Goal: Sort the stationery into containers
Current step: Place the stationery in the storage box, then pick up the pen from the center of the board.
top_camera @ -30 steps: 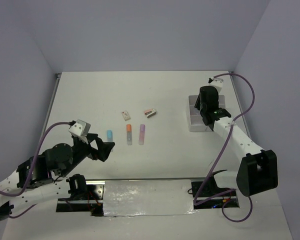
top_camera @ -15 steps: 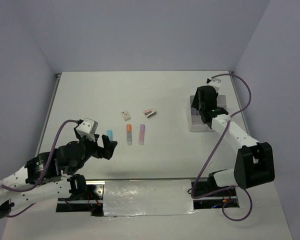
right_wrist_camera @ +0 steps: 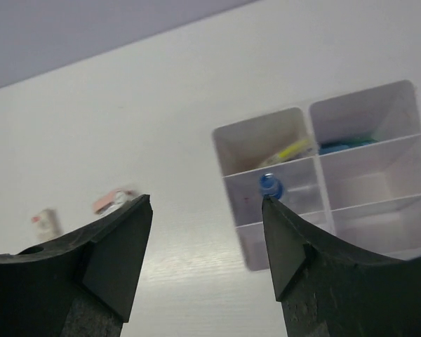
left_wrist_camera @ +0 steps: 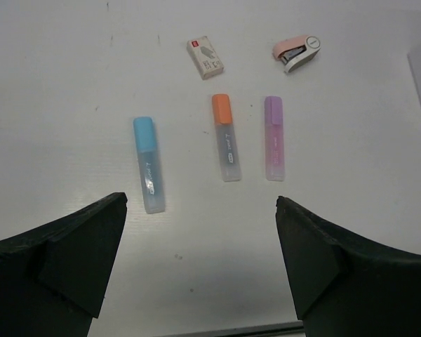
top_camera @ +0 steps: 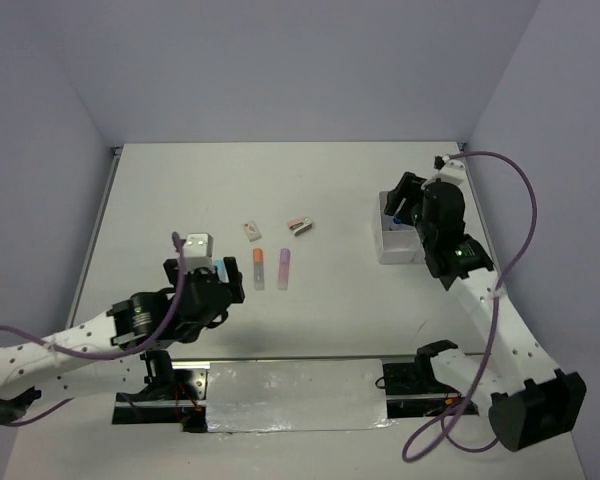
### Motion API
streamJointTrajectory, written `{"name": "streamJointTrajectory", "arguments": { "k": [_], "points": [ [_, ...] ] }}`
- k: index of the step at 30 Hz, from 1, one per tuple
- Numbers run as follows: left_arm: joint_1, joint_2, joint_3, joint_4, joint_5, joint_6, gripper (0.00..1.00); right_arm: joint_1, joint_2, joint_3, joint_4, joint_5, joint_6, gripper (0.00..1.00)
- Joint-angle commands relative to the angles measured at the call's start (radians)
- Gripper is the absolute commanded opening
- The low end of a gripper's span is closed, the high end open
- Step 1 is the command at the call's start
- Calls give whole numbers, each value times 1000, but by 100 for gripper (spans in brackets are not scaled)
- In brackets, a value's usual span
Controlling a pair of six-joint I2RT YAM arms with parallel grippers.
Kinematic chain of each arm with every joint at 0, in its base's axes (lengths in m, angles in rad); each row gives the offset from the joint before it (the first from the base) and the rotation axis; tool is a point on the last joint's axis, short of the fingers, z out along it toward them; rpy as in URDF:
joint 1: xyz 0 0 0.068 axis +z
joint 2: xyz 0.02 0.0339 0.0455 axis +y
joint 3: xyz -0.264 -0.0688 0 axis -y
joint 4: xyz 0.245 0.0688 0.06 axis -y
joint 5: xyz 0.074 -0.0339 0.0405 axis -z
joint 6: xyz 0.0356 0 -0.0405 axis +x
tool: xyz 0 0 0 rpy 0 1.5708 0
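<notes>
The orange marker's clear body (top_camera: 259, 277) (left_wrist_camera: 229, 152) lies below my left gripper, to the right in the top view, so my left gripper lowers that way over it next.
Three markers lie side by side on the white table: blue (left_wrist_camera: 148, 165), orange (left_wrist_camera: 225, 137) and purple (left_wrist_camera: 274, 138). Beyond them are a small white eraser box (left_wrist_camera: 205, 57) and a pink-white clip-like piece (left_wrist_camera: 297, 53). My left gripper (left_wrist_camera: 201, 200) hangs open just short of the markers, nothing between its fingers. The containers (right_wrist_camera: 379, 168), a white block of joined bins, stand at the right. They hold a blue-capped tube (right_wrist_camera: 271, 186), a yellow-green item (right_wrist_camera: 288, 151) and a blue item (right_wrist_camera: 344, 145). My right gripper (right_wrist_camera: 207, 200) hovers open above the bins' left edge, holding nothing.
The containers (top_camera: 392, 250) sit near the right wall, with the right gripper (top_camera: 405, 203) over them. The left gripper (top_camera: 218, 292) partly covers the blue marker (top_camera: 220, 268). Walls close in the table on the left, back and right.
The left arm swung forward and right to hover over the near ends of the markers. The right gripper opened wider and drew back from the bins, with the blue-capped tube lying in a compartment.
</notes>
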Motion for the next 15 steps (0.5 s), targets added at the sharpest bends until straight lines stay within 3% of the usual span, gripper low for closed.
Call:
{"name": "streamJointTrajectory", "arguments": {
  "k": [1,3,7,8,15],
  "points": [
    [5,121,-1,107,-55,-65,99,56,-106,26,-93,-120,18,71],
    [37,229,20,123,-38,-94,99,109,-123,20,-127,-143,24,71],
    [268,408,65,222,175,-42,99,244,-156,-12,-187,-122,30,71],
    [291,473,85,239,233,-19,99,270,-155,-13,-198,-123,34,70],
    [359,767,206,299,301,47,99,435,-104,-50,-224,-136,69,69]
  ]
}}
